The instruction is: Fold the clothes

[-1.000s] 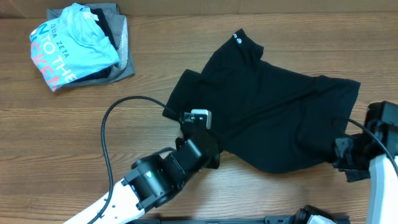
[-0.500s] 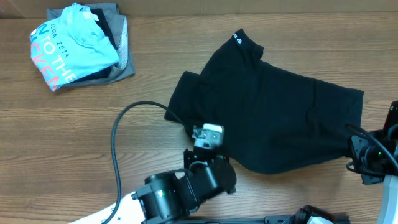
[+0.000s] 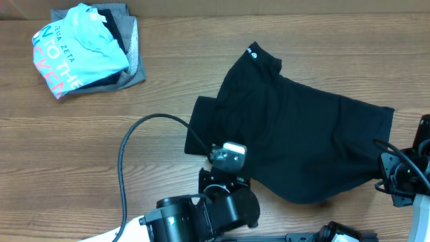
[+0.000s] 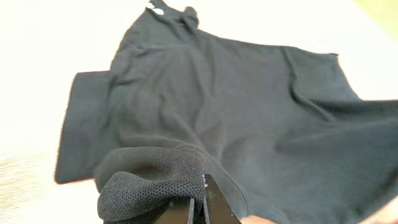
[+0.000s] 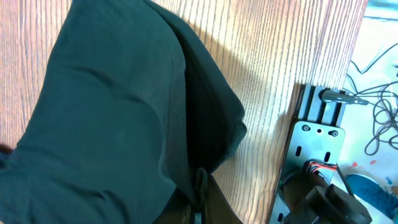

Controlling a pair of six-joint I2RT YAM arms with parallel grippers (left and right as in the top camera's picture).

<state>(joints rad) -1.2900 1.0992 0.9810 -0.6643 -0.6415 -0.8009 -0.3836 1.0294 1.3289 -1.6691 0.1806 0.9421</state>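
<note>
The bunched fold still hangs above the table, so the robot's left gripper will move outward and down onto the shirt's body (image 3: pixel 227 126) (image 4: pixel 132 127) beside the sleeve and release the fold.
The clothes (image 3: pixel 295 134), a black short-sleeved T-shirt, lie spread on the wooden table with the white-logo collar (image 3: pixel 254 50) at the far side and one sleeve (image 3: pixel 201 124) to the left. My left gripper (image 3: pixel 225 176) is shut on a bunched fold of the shirt's near edge; the left wrist view shows knit fabric (image 4: pixel 149 180) rolled over the left gripper (image 4: pixel 198 208). My right gripper (image 3: pixel 384 180) is shut on the shirt's right corner; the right wrist view shows cloth (image 5: pixel 106 112) pinched in the right gripper (image 5: pixel 199 199).
A pile of folded garments (image 3: pixel 84 47), topped by a light blue tee, sits at the far left corner. My left arm's black cable (image 3: pixel 127 154) loops over the table. A metal mount (image 5: pixel 317 143) with wires stands past the table's near edge.
Both grippers have pulled toward the near edge, the right one also outward to the right. The shirt has been drawn slightly with them.
</note>
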